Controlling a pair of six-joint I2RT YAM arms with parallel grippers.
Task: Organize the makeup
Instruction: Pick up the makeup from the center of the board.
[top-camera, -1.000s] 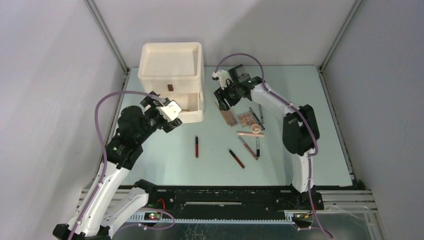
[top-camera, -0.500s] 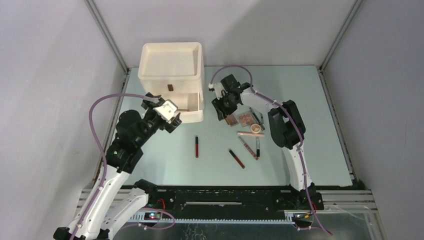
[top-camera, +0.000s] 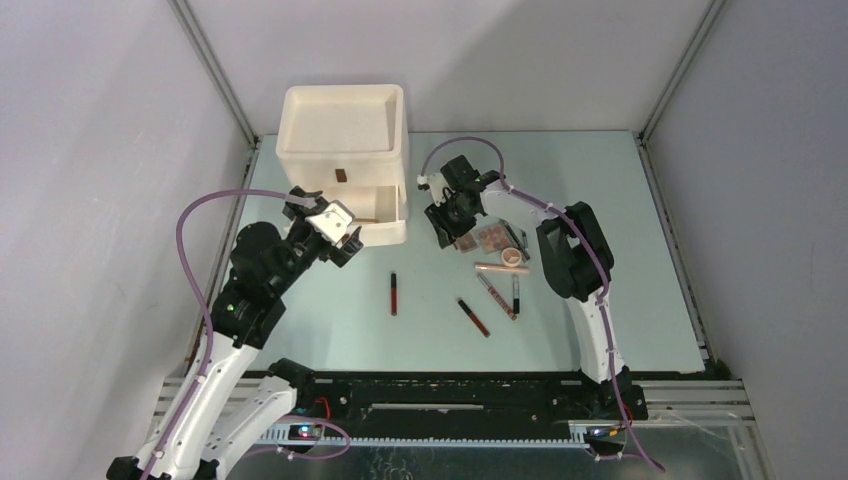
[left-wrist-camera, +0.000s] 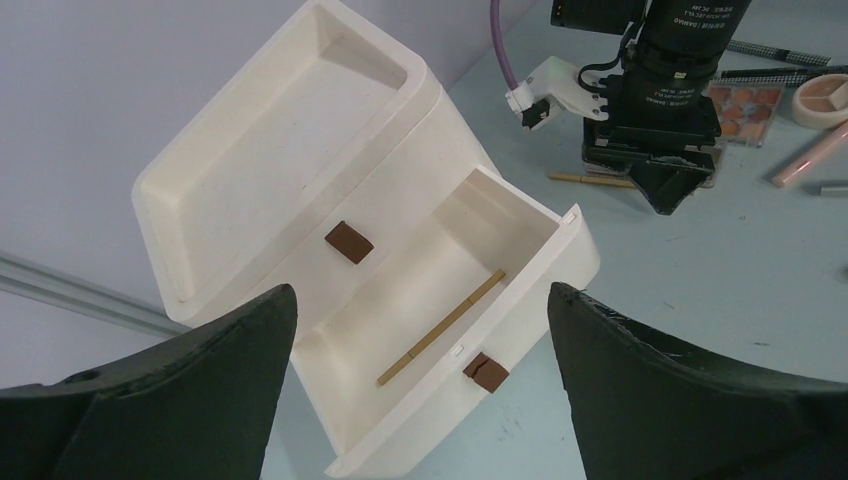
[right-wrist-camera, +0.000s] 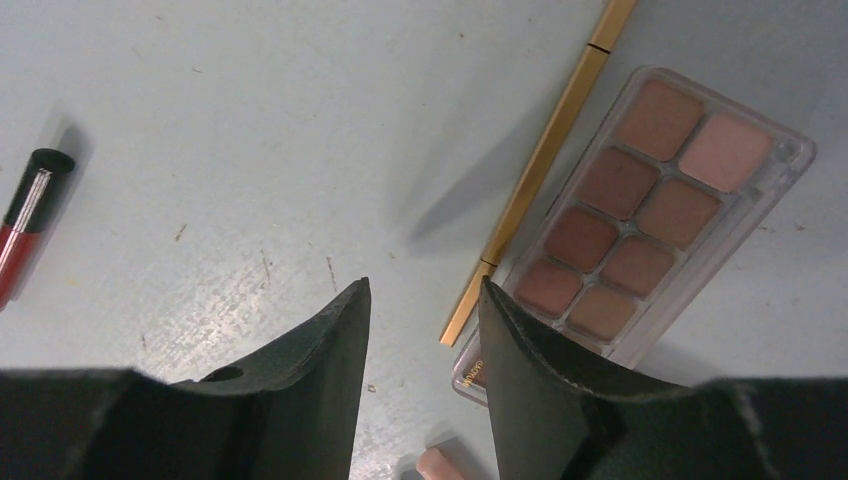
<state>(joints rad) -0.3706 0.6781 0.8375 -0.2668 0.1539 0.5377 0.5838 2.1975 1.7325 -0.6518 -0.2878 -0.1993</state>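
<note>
The gold pencil is to the right in the top view by my right gripper, so my left gripper should swing there next and tilt up for it.
The makeup lies on the table right of centre. A pink-brown palette has a thin gold pencil along its left edge. My right gripper hovers low just left of the pencil's near end, jaws open with a narrow gap and nothing between them; from above it sits beside the palettes. A round compact, a peach tube and dark-red tubes lie nearer. My left gripper is wide open over the pulled-out drawer, which holds another gold pencil.
The cream drawer box stands at the back left, its top a shallow tray and one brown-handled drawer pulled out toward the table's middle. Thin dark pencils lie beside the tubes. Grey walls close in the table on three sides.
My right gripper has come down and a little left, next to the palettes, and its jaws have narrowed. The left arm has barely shifted and stays wide open.
</note>
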